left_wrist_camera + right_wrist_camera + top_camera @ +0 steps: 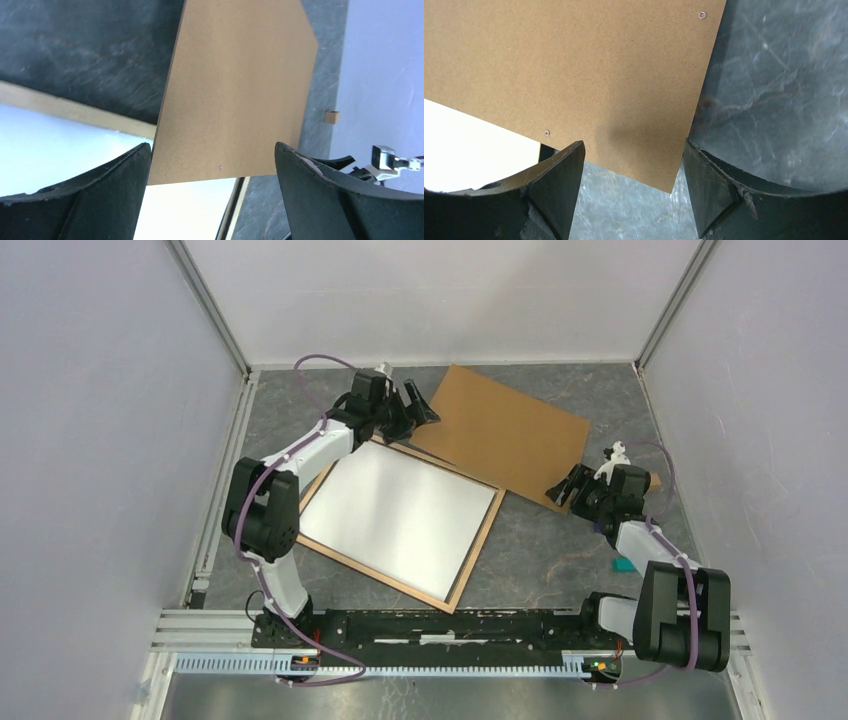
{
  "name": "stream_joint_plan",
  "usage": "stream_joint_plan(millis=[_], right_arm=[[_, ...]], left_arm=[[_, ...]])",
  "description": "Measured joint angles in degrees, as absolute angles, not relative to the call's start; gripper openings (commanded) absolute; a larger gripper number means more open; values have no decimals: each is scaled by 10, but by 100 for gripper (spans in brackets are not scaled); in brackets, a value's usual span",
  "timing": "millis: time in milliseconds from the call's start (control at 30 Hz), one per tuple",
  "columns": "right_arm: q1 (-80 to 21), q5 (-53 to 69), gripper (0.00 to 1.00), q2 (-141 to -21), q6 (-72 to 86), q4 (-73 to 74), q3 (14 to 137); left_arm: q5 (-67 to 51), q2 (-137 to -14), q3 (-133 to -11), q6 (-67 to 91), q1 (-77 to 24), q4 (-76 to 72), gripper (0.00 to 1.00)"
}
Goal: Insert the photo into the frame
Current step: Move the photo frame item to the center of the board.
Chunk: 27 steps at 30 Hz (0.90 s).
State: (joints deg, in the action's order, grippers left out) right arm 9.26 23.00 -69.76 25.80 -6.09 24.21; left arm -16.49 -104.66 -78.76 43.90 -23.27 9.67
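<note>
The left gripper draws back and down onto the board's near edge [430, 451] [200, 180] next, which lies below and back of it, to close on the board's edge there.
The frame [478, 546] lies flat, tan back side up, at the table's middle left. A white sheet [400, 510] fills it, which looks like the photo's plain white back; no picture side shows. The flat brown backing board [505, 430] lies behind it and overlaps the frame's far corner. My left gripper [420, 408] is open and empty above the board's left corner; in the left wrist view [212, 165] the board [240, 85], the frame rail [75, 111] and the white sheet [50, 145] show. My right gripper [560, 490] is open and empty over the board's near right corner [669, 182].
Grey walls close the table on three sides. A small tan block [331, 116] lies by the right wall. A teal object [625, 565] lies next to the right arm. A metal rail [450, 625] runs along the near edge.
</note>
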Motion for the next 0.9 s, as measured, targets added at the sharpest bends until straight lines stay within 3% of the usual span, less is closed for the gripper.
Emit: stream_joint_plan(millis=[367,900], right_arm=[[67,219,76,-657,229,-44,200],[47,249,76,-646,210,-53,190]], left_arm=[[-136,-1034,-671,442,-234,110,96],[-25,-987,-688,403,-257,241,100]])
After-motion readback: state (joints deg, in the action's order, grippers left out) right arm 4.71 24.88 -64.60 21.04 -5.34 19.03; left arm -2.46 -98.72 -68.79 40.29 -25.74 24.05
